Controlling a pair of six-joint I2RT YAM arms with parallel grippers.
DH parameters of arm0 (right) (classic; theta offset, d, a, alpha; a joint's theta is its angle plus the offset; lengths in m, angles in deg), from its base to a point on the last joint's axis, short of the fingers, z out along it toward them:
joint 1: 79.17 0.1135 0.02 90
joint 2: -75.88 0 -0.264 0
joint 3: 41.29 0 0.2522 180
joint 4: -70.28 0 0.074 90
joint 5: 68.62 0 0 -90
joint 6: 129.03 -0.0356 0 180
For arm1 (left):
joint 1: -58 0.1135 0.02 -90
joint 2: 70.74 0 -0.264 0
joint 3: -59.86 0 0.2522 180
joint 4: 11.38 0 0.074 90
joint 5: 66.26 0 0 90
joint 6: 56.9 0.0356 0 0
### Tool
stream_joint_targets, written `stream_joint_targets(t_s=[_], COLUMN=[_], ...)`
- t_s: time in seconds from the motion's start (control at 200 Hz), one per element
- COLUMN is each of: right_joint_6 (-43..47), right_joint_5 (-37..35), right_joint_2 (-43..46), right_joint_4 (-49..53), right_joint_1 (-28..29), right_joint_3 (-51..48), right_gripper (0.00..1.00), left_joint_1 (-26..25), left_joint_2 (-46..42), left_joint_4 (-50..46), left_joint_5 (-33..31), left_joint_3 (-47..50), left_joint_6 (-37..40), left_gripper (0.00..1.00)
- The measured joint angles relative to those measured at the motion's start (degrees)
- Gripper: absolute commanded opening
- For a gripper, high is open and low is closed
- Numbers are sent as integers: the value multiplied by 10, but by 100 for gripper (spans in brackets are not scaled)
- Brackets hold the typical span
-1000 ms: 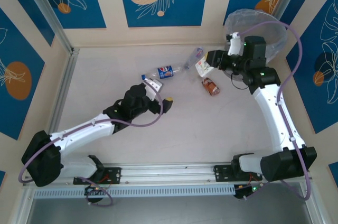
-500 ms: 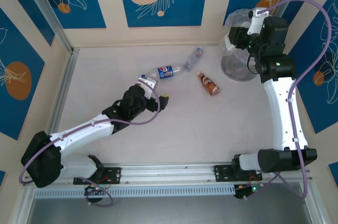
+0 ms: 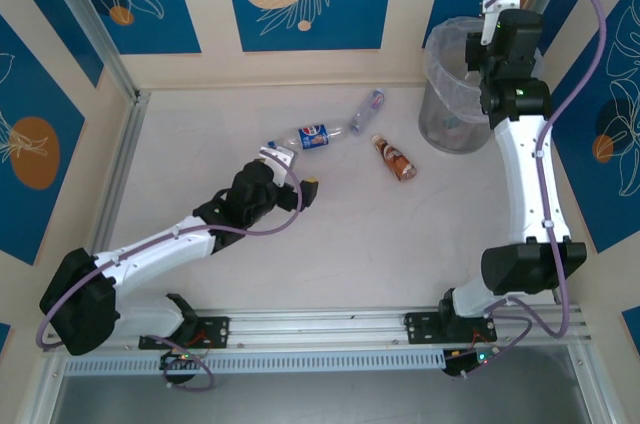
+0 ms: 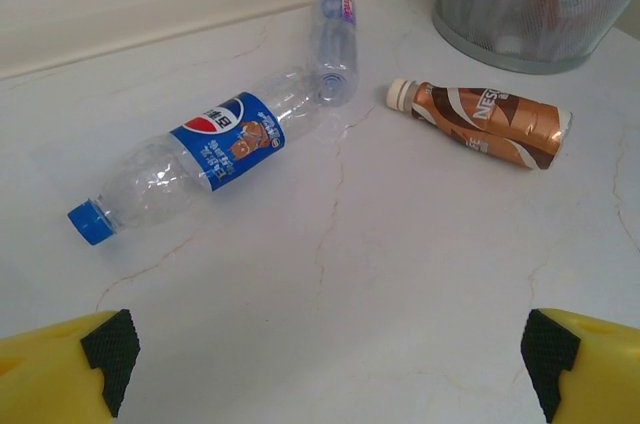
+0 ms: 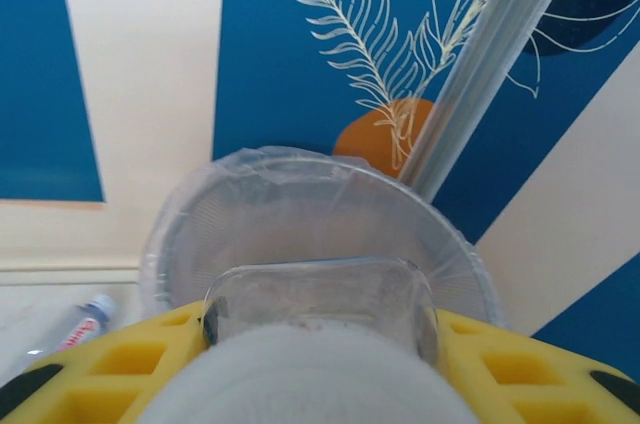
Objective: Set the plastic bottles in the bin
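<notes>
The right gripper first shifts toward the brown bottle's side next, to get over the middle of the bin's lined opening, then releases the clear bottle (image 5: pixel 320 299).
Three plastic bottles lie on the table: a blue-labelled one (image 3: pixel 310 135) (image 4: pixel 215 149), a clear one (image 3: pixel 368 109) (image 4: pixel 333 44) and a brown one (image 3: pixel 398 158) (image 4: pixel 490 122). My left gripper (image 3: pixel 295 169) (image 4: pixel 330 354) stands open just short of the blue-labelled bottle, with nothing between its yellow fingers (image 4: pixel 100 364). The bin (image 3: pixel 455 94) (image 5: pixel 300 209), grey and bag-lined, stands at the far right. My right gripper (image 5: pixel 320 334) is raised over the bin's rim, shut on a clear bottle (image 5: pixel 320 299) with a white label.
Blue-and-cream walls close the table at the back and sides. A metal post (image 5: pixel 490 54) rises behind the bin. The right arm (image 3: pixel 525 174) runs along the right wall. Bare tabletop (image 3: pixel 400 244) spreads between the arms.
The right arm has lifted its bottle from beside the brown bottle up over the bin. The left gripper has edged slightly toward the blue-labelled bottle and stayed open.
</notes>
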Motion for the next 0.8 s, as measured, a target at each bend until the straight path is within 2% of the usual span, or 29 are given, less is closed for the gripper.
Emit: stream_joint_targets(t_s=[0.3,0.37,0.435,0.5,0.655,0.8], right_joint_6=[83,93,100,110,121,117], right_joint_5=[-60,-68,-76,-85,-113,-121], right_joint_2=[-79,-102,-120,-138,-171,-176], right_joint_4=[-13,-13,-12,-10,4,16], right_joint_1=[2,2,3,5,10,12], right_joint_3=[20,35,48,68,128,144], right_gripper=[50,59,75,81,84,88], left_joint_1=[0,0,0,0,0,0], left_joint_2=[13,16,19,19,19,19], left_joint_4=[-1,-3,-3,-3,-5,-5], left_joint_5=[0,0,0,0,-1,-1], left_joint_3=[0,0,-1,-1,-1,-1], left_joint_6=[-2,-2,-2,-2,-5,-6], left_gripper=[99,99,99,99,99,99])
